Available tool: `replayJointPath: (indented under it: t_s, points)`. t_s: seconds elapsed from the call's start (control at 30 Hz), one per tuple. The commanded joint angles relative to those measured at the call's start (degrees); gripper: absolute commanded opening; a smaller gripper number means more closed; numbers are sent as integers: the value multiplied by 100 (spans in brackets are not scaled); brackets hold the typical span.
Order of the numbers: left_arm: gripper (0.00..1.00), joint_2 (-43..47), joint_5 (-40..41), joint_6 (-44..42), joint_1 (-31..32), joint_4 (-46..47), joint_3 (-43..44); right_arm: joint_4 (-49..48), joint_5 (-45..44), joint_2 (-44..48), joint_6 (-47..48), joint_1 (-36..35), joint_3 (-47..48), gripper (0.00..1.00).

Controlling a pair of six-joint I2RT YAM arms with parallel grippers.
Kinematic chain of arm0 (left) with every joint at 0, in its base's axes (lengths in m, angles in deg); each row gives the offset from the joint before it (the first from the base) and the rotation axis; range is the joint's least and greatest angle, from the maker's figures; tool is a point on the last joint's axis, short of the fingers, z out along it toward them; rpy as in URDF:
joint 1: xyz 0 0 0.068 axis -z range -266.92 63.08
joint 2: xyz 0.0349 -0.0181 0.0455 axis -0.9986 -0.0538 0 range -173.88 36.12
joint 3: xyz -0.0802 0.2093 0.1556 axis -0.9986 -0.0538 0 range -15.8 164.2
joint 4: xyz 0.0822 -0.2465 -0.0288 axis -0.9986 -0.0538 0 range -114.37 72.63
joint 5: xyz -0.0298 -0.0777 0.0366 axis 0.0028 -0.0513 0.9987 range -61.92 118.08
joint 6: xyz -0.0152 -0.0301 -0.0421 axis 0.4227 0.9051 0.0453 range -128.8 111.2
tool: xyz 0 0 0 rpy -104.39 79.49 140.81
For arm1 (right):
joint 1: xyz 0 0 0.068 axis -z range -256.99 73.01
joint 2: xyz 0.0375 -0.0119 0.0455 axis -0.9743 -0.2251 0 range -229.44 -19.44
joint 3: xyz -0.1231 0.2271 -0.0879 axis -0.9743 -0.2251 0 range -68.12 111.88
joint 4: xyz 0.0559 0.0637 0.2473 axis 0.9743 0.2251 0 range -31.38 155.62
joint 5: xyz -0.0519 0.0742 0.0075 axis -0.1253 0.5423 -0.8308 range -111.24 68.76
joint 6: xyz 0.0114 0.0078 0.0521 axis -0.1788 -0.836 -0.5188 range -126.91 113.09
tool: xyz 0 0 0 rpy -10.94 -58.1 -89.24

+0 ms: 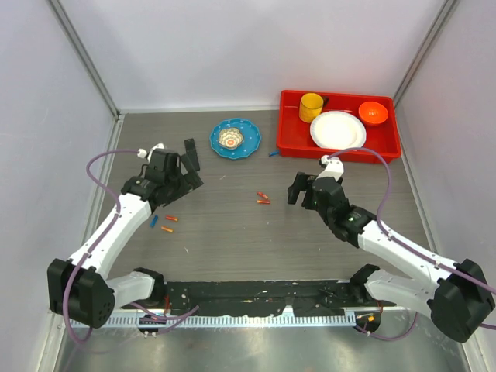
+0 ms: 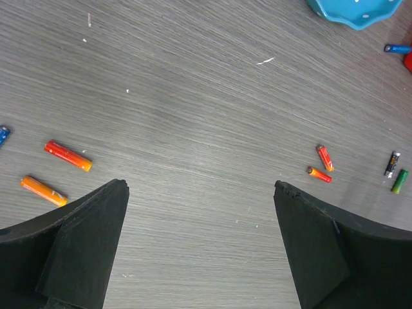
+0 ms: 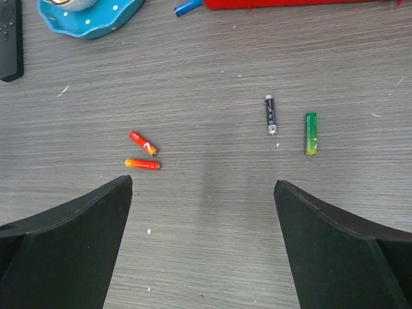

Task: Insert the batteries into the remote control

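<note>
The black remote control (image 1: pixel 191 153) lies flat beyond my left gripper's open, empty fingers. My left gripper needs to move outward next and down over the middle of the remote control.
The black remote control (image 1: pixel 191 153) lies left of the blue plate; its end shows in the right wrist view (image 3: pixel 9 38). Two orange-red batteries (image 1: pixel 263 198) lie mid-table (image 2: pixel 320 174) (image 3: pixel 141 164). Two more (image 1: pixel 169 224) lie to the left (image 2: pixel 67 156). My left gripper (image 1: pixel 184 177) (image 2: pixel 201 187) is open and empty, raised over bare table between the two pairs. My right gripper (image 1: pixel 308 186) (image 3: pixel 203 183) is open and empty, raised right of the middle pair.
A black battery (image 3: pixel 270 114) and a green one (image 3: pixel 311 134) lie under the right arm. A blue plate (image 1: pixel 246 149) holds a small bowl. A red tray (image 1: pixel 341 152) at the back right holds a cup, plate and bowl. A blue battery (image 1: pixel 273 154) lies beside it.
</note>
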State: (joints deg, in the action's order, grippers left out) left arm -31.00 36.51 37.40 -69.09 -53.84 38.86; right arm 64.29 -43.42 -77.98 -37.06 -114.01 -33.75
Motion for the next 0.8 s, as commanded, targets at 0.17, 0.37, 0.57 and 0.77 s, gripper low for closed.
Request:
replayJointPath:
  t_s: [0.17, 0.37, 0.57, 0.77]
  points:
    - [99, -941, 490, -533, 11, 712, 639, -32, 337, 89, 168, -8, 210, 97]
    - [98, -3207, 1012, -779, 19, 237, 2204, 452, 292, -105, 203, -8, 474, 97]
    - [97, -4283, 1433, -796, -24, -140, 3409, 470, 556, 62, 36, -8, 351, 97]
    - [89, -4855, 1154, -1085, -323, -212, 3842, 602, 627, 229, 44, -7, 290, 97]
